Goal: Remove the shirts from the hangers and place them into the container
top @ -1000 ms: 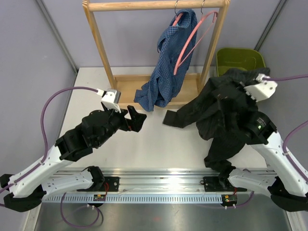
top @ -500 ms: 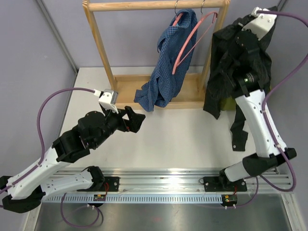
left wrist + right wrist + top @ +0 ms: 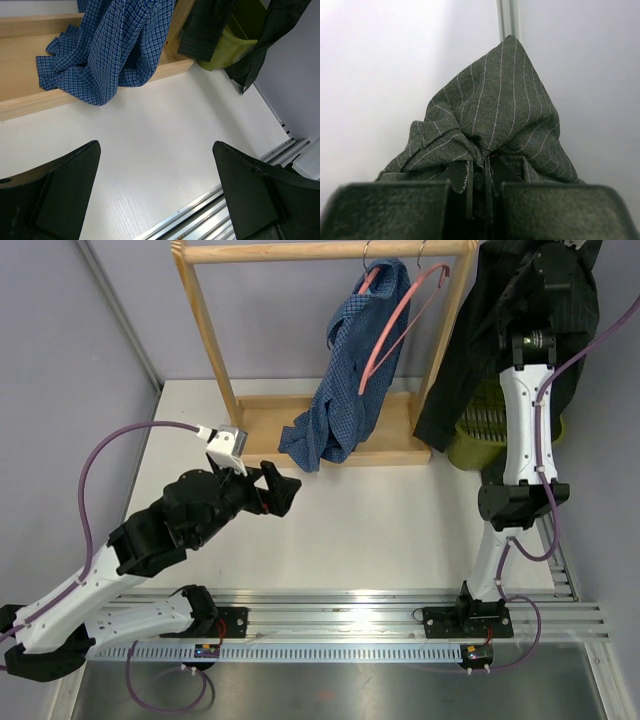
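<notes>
The olive-green container [image 3: 478,430] is below my right gripper. My right gripper will lower the bunched black pinstriped shirt into the container next and let go of it there.
The black pinstriped shirt [image 3: 462,350] hangs high at the far right, bunched in my shut right gripper [image 3: 479,165], and its tails drape over the olive-green container [image 3: 478,430]. The blue checked shirt [image 3: 350,360] hangs from a pink hanger [image 3: 371,280] on the rack, its hem lying on the rack's base. Next to it a second pink hanger [image 3: 400,325] hangs bare. My left gripper [image 3: 280,485] stands open and empty above the table, short of the blue shirt [image 3: 115,45]. The container [image 3: 227,47] and the black shirt's sleeves [image 3: 210,25] show at the upper right of the left wrist view.
The light wooden rack [image 3: 205,330] stands at the back of the white table [image 3: 380,530], its base board under the blue shirt. A metal rail [image 3: 350,615] runs along the near edge. Grey walls close in on both sides.
My right arm has lifted the black shirt from the table up to full height over the container. The left arm has barely moved.
</notes>
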